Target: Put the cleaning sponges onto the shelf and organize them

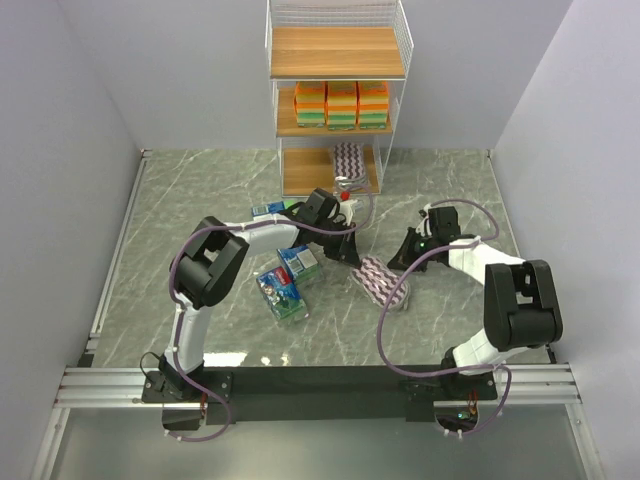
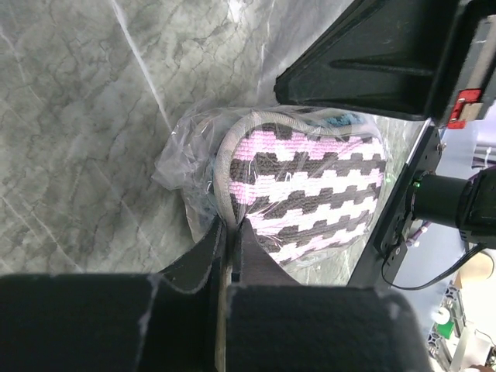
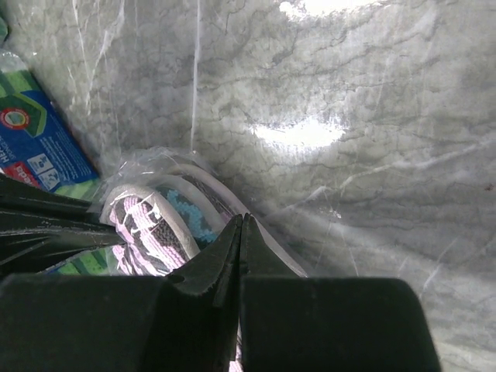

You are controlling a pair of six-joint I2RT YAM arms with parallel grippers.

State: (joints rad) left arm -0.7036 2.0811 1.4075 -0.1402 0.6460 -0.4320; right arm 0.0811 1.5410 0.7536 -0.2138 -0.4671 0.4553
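Observation:
My left gripper lifts the striped pack next and carries it outward to release on the lowest board's bare part, since a matching pad stands beside that spot.
An oval striped pad pack in clear wrap lies on the marble table between my two grippers. My left gripper is shut on its rim, as the left wrist view shows, with the purple-white pad just beyond the tips. My right gripper is shut, and its tips rest against the wrap of the same pack. The shelf stands at the back. Three orange blocks sit on its middle board, and another striped pad stands on the lowest one.
Blue-green printed packs lie left of the grippers: one by the left arm, one nearer the front, one behind the arm. A blue pack shows at the left of the right wrist view. Grey walls enclose the table.

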